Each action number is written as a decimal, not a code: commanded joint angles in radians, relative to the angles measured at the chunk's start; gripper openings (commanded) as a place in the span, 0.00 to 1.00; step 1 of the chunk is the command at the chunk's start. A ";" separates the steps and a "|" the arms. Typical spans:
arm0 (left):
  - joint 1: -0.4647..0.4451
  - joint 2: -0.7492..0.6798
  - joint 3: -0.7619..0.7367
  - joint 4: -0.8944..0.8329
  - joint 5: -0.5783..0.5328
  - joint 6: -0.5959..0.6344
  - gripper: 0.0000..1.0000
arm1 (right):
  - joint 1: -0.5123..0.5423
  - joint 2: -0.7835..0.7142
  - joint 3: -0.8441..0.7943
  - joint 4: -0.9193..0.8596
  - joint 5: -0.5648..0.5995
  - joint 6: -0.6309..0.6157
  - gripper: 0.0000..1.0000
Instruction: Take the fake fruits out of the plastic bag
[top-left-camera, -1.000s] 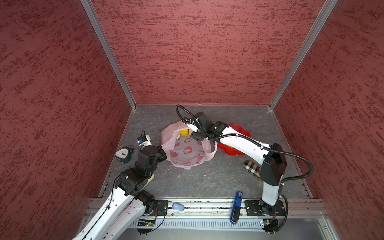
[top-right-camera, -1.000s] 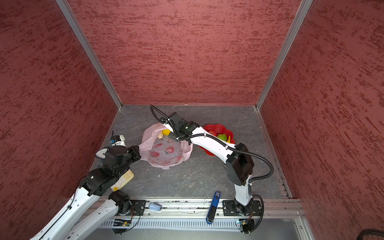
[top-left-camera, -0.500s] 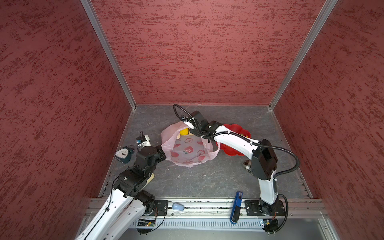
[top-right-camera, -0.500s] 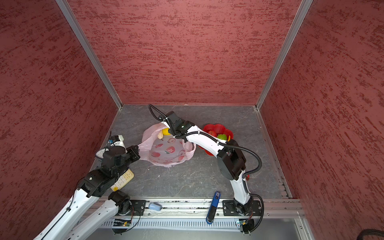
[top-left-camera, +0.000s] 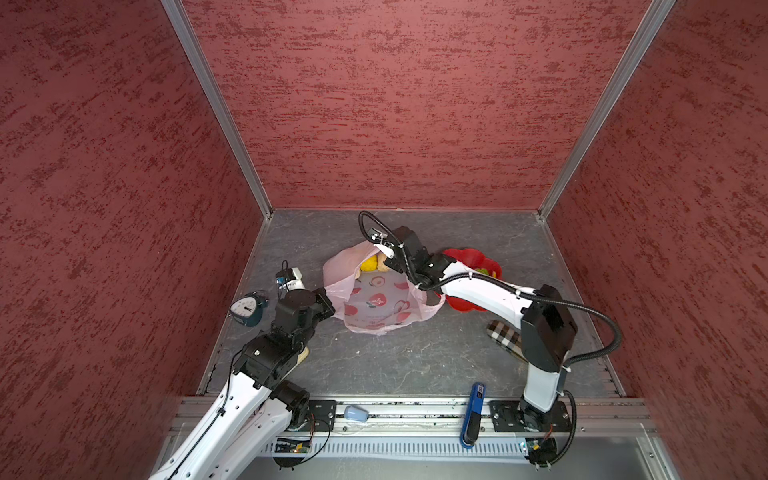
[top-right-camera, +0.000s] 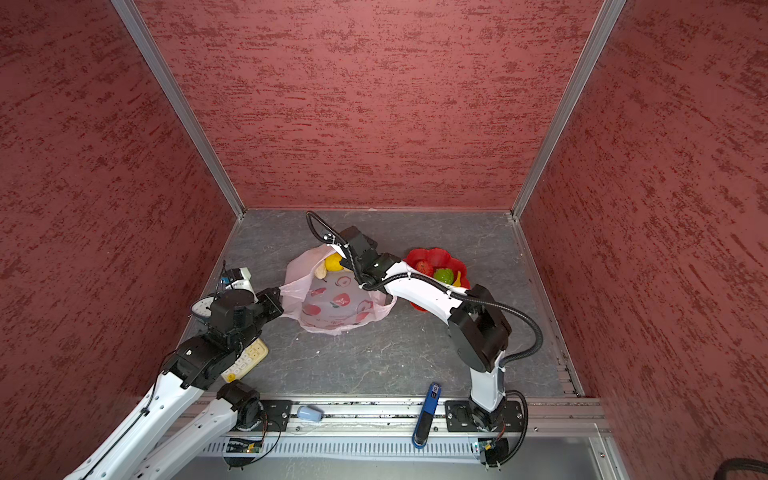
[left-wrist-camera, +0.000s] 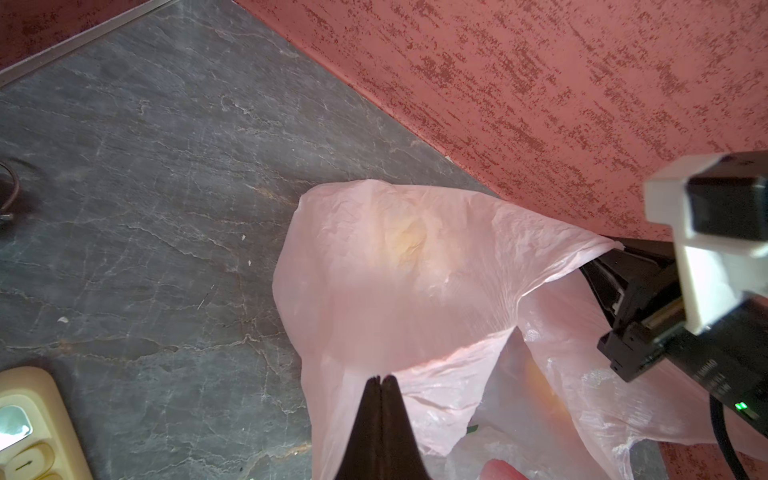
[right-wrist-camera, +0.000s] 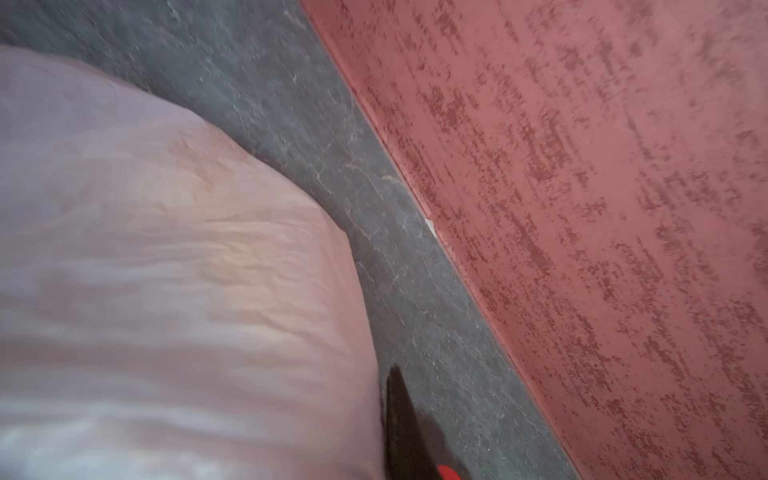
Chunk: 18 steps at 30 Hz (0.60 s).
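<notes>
My right gripper will next lift the bag's far rim up and back, then release it, as the bag's opening lies back from my gripper, with the fruits deep inside.
The pale pink plastic bag lies mid-floor with its mouth held apart. My left gripper is shut on the bag's near-left rim. At the far-right rim my right gripper is shut, and the film is drawn taut up to its fingers. Inside the mouth sit a yellow round fruit and a beige lumpy fruit. A red apple, a green fruit and a banana lie in the red dish.
An alarm clock stands by the left wall. A beige keypad lies under my left arm. A checkered item lies near the right arm's base, and a blue tool rests on the front rail.
My right gripper has gone from open to shut at the bag's far rim, shifting slightly back. The left gripper keeps its hold and has not moved.
</notes>
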 joint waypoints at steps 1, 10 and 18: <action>0.006 -0.005 -0.003 0.040 -0.007 -0.009 0.04 | 0.045 -0.088 -0.046 0.191 0.035 -0.067 0.07; 0.001 -0.037 -0.031 0.028 -0.010 -0.039 0.04 | 0.133 -0.200 -0.162 0.372 0.091 -0.138 0.06; -0.006 -0.064 -0.058 0.019 -0.022 -0.060 0.04 | 0.164 -0.223 -0.197 0.441 0.123 -0.178 0.06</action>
